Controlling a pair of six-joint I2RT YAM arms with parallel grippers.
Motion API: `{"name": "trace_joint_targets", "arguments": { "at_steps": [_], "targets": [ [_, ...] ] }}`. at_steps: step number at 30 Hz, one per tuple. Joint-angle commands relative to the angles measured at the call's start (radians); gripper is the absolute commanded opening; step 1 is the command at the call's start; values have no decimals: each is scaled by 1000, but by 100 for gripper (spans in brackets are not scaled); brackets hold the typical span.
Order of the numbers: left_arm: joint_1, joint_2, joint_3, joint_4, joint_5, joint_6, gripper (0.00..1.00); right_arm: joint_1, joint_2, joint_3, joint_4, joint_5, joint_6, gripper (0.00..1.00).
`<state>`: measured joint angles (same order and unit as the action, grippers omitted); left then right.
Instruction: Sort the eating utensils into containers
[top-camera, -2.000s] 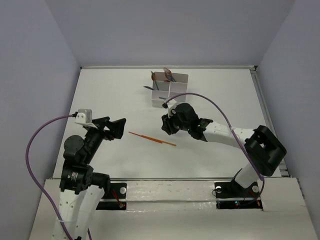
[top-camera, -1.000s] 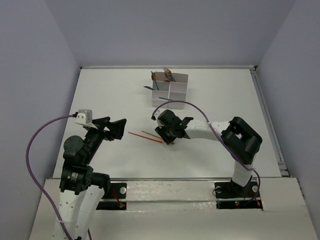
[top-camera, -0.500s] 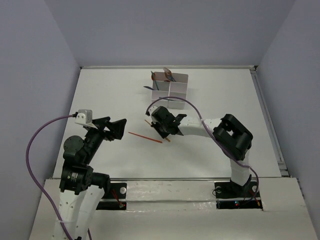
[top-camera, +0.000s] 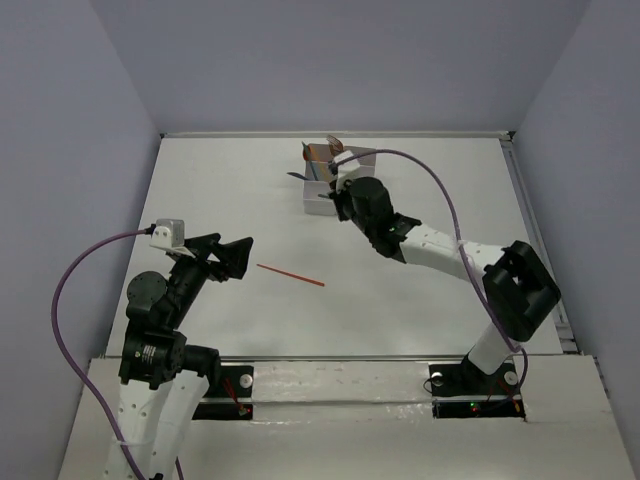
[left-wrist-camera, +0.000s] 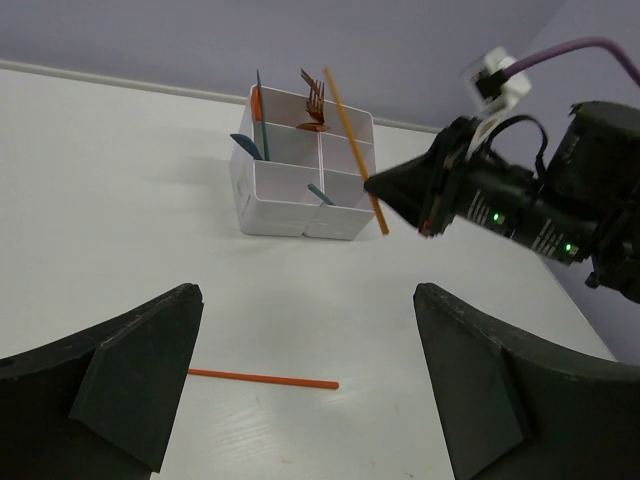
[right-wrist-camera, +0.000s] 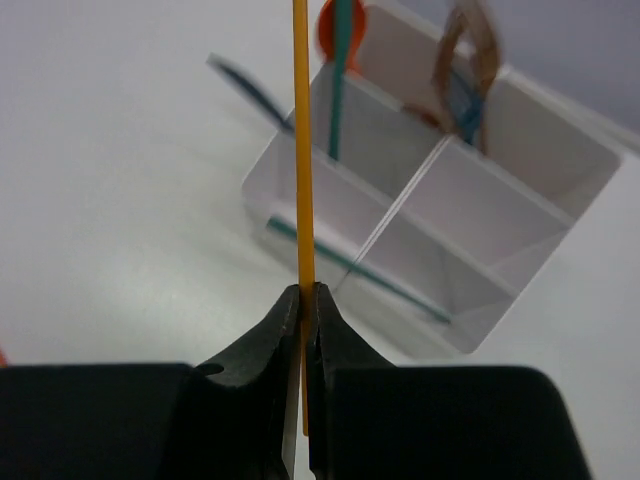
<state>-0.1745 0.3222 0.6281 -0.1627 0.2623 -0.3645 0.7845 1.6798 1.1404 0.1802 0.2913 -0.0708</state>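
Note:
The orange stick hangs short of the box's near section, so my right gripper needs to move outward next, to the right in the top view.
My right gripper is shut on a thin orange stick and holds it upright just in front of the white six-compartment box. It also shows in the top view beside the box and in the left wrist view with the stick. The box holds a teal utensil, an orange spoon and a brown fork. A second orange stick lies on the table, also in the left wrist view. My left gripper is open above it.
The table is white with grey walls around it. A purple cable arches over the right arm. Another purple cable loops beside the left arm.
My right gripper has lifted one orange stick off the table and carried it up and back to the box. One stick stays on the table. The left arm has not moved.

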Motion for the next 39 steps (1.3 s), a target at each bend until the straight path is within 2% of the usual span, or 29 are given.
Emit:
{"name": "trace_joint_targets", "arguments": {
  "at_steps": [1, 3, 9, 14, 18, 28, 39],
  "targets": [
    [6, -2, -10, 46, 15, 6, 99, -111, -2, -48, 437, 25, -41, 7],
    [6, -2, -11, 48, 17, 7, 99, -142, 38, -65, 571, -7, -53, 7],
    [6, 6, -10, 46, 11, 9, 99, -228, 171, -41, 763, -43, -49, 7],
    [15, 15, -8, 43, 6, 9, 99, -237, 242, -30, 817, -60, -34, 7],
    [15, 15, -10, 43, 5, 9, 99, -237, 248, -83, 878, -72, -9, 7],
    [15, 20, -8, 45, 8, 9, 99, -237, 291, -142, 929, -52, -14, 7],
    [15, 20, -8, 48, 11, 9, 99, -237, 282, -134, 904, -54, -37, 16]
  ]
}}
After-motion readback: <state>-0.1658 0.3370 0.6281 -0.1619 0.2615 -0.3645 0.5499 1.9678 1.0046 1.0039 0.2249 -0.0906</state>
